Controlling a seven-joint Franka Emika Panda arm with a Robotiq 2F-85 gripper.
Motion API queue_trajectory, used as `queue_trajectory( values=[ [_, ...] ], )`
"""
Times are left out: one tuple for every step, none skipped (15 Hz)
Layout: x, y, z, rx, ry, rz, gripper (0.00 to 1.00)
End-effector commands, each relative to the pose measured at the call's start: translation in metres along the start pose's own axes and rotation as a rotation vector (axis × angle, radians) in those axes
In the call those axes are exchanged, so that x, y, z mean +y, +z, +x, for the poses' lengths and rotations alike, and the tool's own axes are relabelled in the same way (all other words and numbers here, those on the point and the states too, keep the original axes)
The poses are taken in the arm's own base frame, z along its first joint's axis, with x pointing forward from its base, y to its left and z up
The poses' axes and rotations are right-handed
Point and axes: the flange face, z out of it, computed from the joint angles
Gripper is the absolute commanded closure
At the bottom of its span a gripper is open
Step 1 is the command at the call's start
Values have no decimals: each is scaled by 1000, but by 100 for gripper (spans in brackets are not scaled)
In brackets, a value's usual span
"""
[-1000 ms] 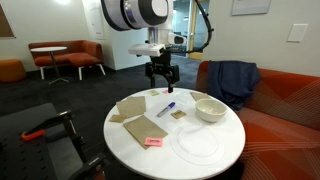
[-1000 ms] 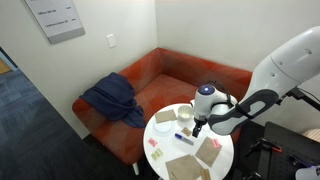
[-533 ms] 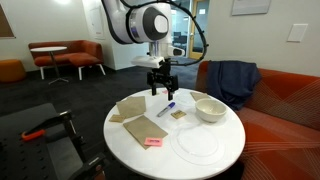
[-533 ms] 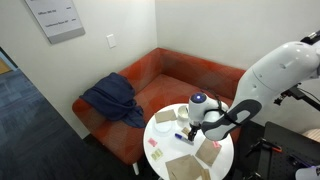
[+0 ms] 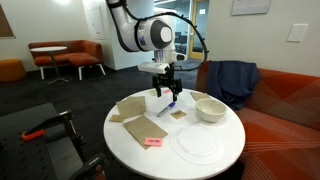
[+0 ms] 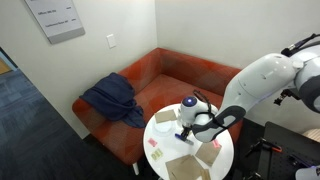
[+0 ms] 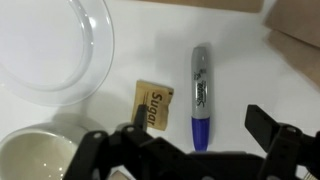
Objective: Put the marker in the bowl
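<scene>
Next, my gripper moves down and slightly outward toward the tabletop around the marker and closes its fingertips, because the marker still lies on the table below my open fingertips.
The marker [image 7: 200,92], grey-bodied with a blue cap, lies flat on the white table in the wrist view. It shows as a small blue stick [image 5: 171,104] in an exterior view. My gripper [image 7: 200,135] is open, with one finger on each side of the marker's blue end, and holds nothing. In both exterior views it hangs low over the table [image 5: 166,92] [image 6: 186,128]. The cream bowl [image 5: 210,108] [image 6: 165,116] [image 7: 35,155] stands upright and empty beside the marker.
A brown sugar packet [image 7: 152,104] lies next to the marker. A clear flat plate [image 5: 197,144] [image 7: 50,45], brown paper napkins [image 5: 131,108] and a pink packet [image 5: 152,142] lie on the round table [image 5: 118,140]. A red sofa with a blue jacket [image 5: 232,80] stands behind.
My gripper has come down and moved toward the marker, from well above the table to just over it. The marker, bowl and papers have not moved.
</scene>
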Motion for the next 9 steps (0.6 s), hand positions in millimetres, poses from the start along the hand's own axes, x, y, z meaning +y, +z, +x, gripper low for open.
queue_trajectory(
  values=[
    [-11,8,24,-3,9,-16,0],
    [-15,10,28,-2,6,-17,0],
    [-18,12,33,-1,1,-18,0],
    [-22,14,37,-2,-3,-17,0],
    [-25,15,41,-3,-4,-18,0],
    [-30,16,44,-5,-7,-18,0],
    [-34,19,45,-10,-6,-17,0],
    [-38,20,46,-17,-6,-15,0],
    [-41,21,48,-24,-5,-15,0]
  ],
)
